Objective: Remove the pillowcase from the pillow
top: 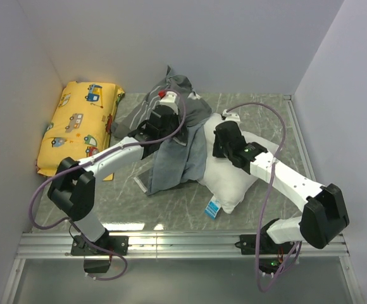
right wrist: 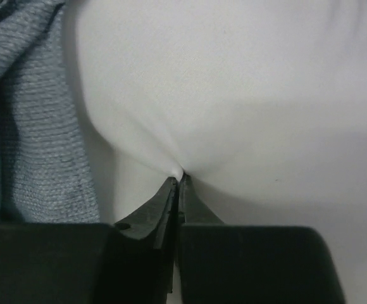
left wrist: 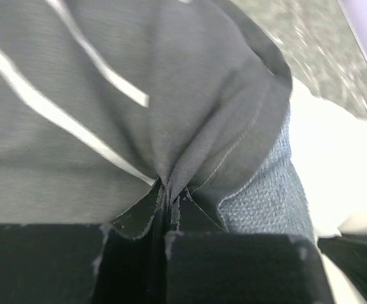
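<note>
The left gripper draws away from the pillow toward the yellow cushion next, before it releases the fold, since the pillowcase still covers the pillow's end.
The grey-blue striped pillowcase (top: 174,136) is bunched up and lifted at the middle of the table, its lighter inside hanging down over the pillow's left end. My left gripper (top: 166,101) is shut on a pinch of the pillowcase (left wrist: 190,114), fabric gathered between the jaws (left wrist: 169,190). The plump white pillow (top: 231,174) lies to the right, mostly bare, with a blue-white tag (top: 213,208) at its near edge. My right gripper (top: 220,144) is shut on a fold of the pillow (right wrist: 234,88), its tips (right wrist: 180,180) pinching the white cloth.
A yellow vehicle-print cushion (top: 79,123) lies at the far left against the wall. White walls close in the left, back and right. A metal rail (top: 183,240) runs along the near edge by the arm bases.
</note>
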